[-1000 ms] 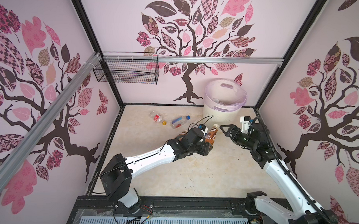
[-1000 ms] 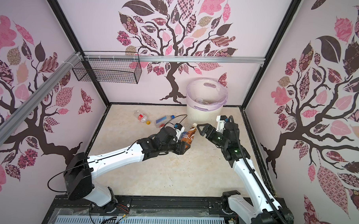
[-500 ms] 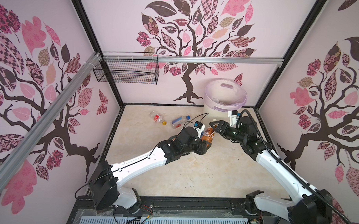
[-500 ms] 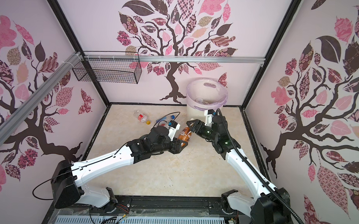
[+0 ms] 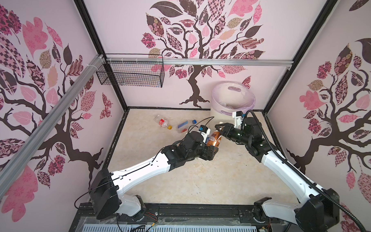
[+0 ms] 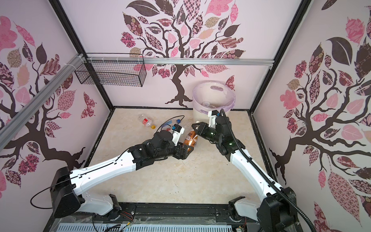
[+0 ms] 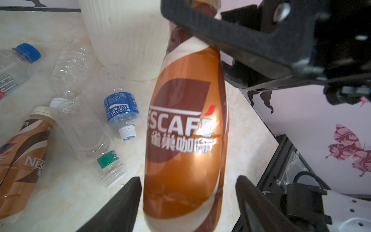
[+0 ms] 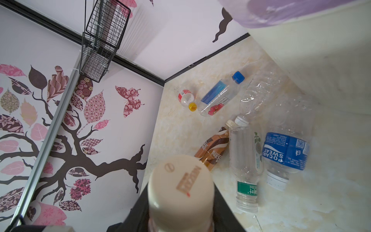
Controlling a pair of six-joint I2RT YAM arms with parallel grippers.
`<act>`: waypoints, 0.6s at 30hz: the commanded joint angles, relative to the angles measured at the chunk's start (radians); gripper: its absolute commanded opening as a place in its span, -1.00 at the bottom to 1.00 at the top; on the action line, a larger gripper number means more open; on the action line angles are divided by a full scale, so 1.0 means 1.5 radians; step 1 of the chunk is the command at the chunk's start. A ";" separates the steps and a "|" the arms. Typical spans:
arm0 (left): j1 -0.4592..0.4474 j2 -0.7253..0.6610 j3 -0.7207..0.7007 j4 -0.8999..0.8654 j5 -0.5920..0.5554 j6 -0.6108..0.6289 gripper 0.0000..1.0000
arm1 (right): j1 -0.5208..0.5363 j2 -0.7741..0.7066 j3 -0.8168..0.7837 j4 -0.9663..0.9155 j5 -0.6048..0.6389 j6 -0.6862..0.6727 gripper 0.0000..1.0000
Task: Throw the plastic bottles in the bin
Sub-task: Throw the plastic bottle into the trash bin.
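My right gripper lifts the held bottle above the bin's rim next, then moves it outward and releases it, as the bin's opening (image 5: 233, 98) lies outward and higher.
A brown-labelled plastic bottle (image 5: 215, 139) (image 6: 191, 139) (image 7: 186, 130) hangs tilted above the floor between both arms. My right gripper (image 5: 219, 128) (image 6: 196, 127) (image 8: 180, 200) is shut on its neck, just under the cream cap (image 8: 180, 190). My left gripper (image 5: 210, 150) (image 6: 184, 151) (image 7: 187, 180) stands open around the bottle's base, with a gap at one finger. The bin (image 5: 220, 113) (image 6: 198, 114) (image 7: 128, 40) stands right behind, at the back wall. Several more plastic bottles lie on the floor, among them a second brown one (image 8: 212, 148) and a blue-labelled one (image 8: 285, 152).
A red-labelled bottle with a yellow cap (image 5: 163, 122) and a blue-capped bottle (image 5: 185, 126) lie left of the bin. A black wire basket (image 5: 130, 76) hangs on the back rail. Walls close the floor on three sides.
My right gripper moved in from the right and closed on the brown bottle's neck. The left gripper, which held the bottle, has opened around its base.
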 commanded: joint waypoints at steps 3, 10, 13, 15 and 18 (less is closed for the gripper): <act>0.017 -0.048 0.017 -0.031 -0.026 0.020 0.89 | 0.002 0.027 0.147 -0.073 0.078 -0.085 -0.35; 0.058 -0.098 0.096 -0.063 -0.018 0.052 0.97 | 0.002 0.083 0.392 -0.165 0.225 -0.209 -0.37; 0.067 -0.104 0.134 -0.075 -0.013 0.066 0.97 | 0.002 0.112 0.521 -0.187 0.294 -0.269 -0.38; 0.066 -0.105 0.152 -0.078 -0.013 0.075 0.97 | 0.002 0.130 0.604 -0.188 0.333 -0.311 -0.38; 0.068 -0.107 0.167 -0.081 -0.012 0.082 0.97 | 0.002 0.157 0.715 -0.183 0.362 -0.363 -0.38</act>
